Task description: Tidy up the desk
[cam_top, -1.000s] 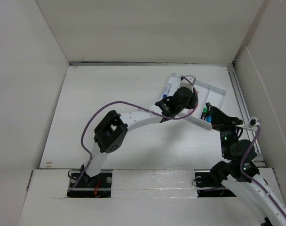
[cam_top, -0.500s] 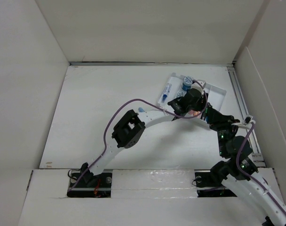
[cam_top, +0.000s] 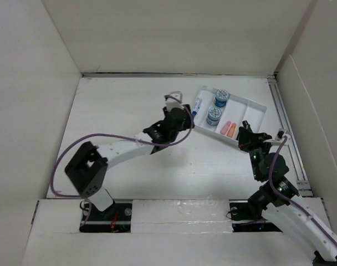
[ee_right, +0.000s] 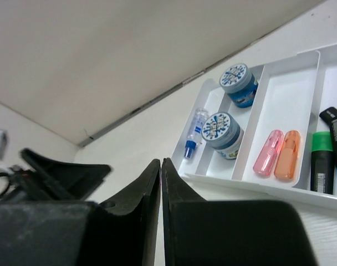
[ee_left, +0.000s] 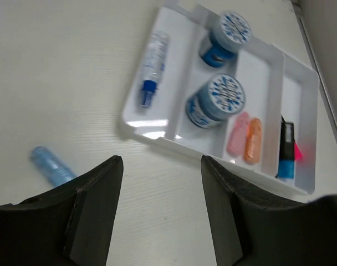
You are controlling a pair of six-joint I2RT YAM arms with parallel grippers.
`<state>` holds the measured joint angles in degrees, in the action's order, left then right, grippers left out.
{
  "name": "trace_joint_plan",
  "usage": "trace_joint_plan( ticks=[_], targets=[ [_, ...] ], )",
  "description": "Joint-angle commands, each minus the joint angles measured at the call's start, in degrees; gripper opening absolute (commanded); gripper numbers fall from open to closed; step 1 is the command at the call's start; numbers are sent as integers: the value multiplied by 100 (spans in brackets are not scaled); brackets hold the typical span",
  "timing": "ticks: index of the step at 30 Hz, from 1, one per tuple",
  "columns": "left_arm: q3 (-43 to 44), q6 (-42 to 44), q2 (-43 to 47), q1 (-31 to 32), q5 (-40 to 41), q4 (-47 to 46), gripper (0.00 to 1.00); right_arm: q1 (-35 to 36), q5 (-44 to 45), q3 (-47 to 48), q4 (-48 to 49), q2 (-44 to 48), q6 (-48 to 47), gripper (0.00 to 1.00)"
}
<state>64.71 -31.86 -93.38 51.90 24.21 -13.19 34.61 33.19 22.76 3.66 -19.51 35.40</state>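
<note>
The left gripper, kept open, should next go down and to the left in the wrist view, onto the tube, because the light blue tube (ee_left: 53, 166) is loose outside the tray (ee_left: 157, 138).
The white desk (cam_top: 118, 111) carries a white compartment tray (cam_top: 257, 105) at the back right. My left gripper (ee_left: 160, 166) hovers open and empty over bare desk just in front of the tray's (ee_left: 157, 138) left corner; in the top view the left gripper (cam_top: 182, 119) sits left of the tray. A light blue tube (ee_left: 52, 166) lies loose on the desk to its left. My right gripper (ee_right: 160, 163) is shut on nothing, at the tray's near right edge in the top view (cam_top: 243, 134).
The tray holds a small blue-capped bottle (ee_left: 152, 66), two blue-lidded jars (ee_left: 226, 36) (ee_left: 218, 100), a pink (ee_left: 238, 133) and an orange piece (ee_left: 253, 138), and markers (ee_right: 322, 160). White walls enclose the desk; a rail (cam_top: 282, 111) runs along its right side.
My left gripper opened and drew back left off the tray, uncovering the jars and the pink and orange pieces. My right gripper moved in towards the tray's near edge and closed.
</note>
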Motion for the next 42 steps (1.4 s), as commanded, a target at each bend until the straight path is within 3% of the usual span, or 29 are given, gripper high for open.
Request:
trace_joint_plan(
  ticks=[1,5,6,9,24,29,42],
  targets=[
    [-923,-803,732,-328,725,158,55,46,-365,263,381,-307,-121,11],
    [-1487,-1120,840,-716,665,457,55,46,-717,342,618,-782,-235,29],
    [-1461,-1156,718,-716,569,553,55,46,-831,360,679,-957,-279,38],
    [-1024,-1191,314,-769,498,773,55,46,-936,395,767,-1230,-340,48],
    [-196,-998,-988,-708,515,985,50,46,-1210,448,917,-1486,-490,51],
    [7,-980,-1173,-505,1006,1301,47,46,-1236,483,900,-1539,-490,52],
    [77,-1042,-1516,-505,1104,1301,42,46,-1175,475,855,-1468,-490,52]
  ],
)
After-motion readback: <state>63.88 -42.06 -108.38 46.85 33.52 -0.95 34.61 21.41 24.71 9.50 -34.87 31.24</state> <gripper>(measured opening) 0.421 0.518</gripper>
